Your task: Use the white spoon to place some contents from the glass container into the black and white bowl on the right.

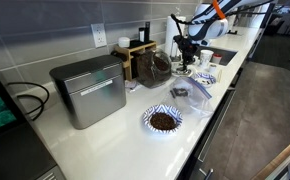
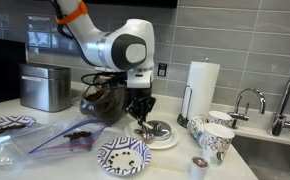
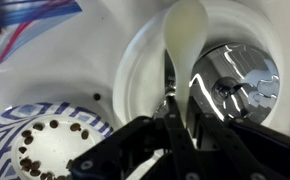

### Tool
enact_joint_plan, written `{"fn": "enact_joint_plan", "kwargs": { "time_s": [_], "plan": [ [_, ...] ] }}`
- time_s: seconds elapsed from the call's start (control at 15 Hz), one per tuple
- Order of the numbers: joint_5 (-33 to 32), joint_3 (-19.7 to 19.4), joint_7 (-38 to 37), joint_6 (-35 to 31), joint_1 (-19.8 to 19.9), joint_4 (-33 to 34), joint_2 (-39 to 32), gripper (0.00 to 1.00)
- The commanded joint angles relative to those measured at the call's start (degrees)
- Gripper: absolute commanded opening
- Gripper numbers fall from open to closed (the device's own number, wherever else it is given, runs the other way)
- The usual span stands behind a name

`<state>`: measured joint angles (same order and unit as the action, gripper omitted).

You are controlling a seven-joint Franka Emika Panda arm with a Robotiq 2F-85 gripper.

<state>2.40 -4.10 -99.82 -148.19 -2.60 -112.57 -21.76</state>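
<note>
Beans are already in the blue and white bowl, so my gripper will next lower the empty spoon to the plate beside the lid and let go of the spoon's handle.
My gripper is shut on the handle of the white spoon, low over a white plate that holds a shiny metal lid. The spoon's bowl looks empty. The blue and white bowl with a few dark beans sits just beside the plate, in front of it in an exterior view. The glass container with dark brown contents stands behind the gripper, close to it, and also shows in an exterior view. The gripper is beside it there.
A second patterned bowl full of brown contents and a clear plastic bag lie toward the metal box. Patterned cups, a paper towel roll and a sink faucet stand on the other side.
</note>
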Motion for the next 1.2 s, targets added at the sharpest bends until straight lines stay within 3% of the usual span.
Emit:
{"fn": "enact_joint_plan", "kwargs": {
  "time_s": [0.0,1.13],
  "plan": [
    [0.53,-1.04,-1.7,2.97,-1.41,3.64,-3.01,0.03],
    [2.89,-0.44,-0.41,4.21,-1.01,5.11,-5.96,0.03]
  ]
}}
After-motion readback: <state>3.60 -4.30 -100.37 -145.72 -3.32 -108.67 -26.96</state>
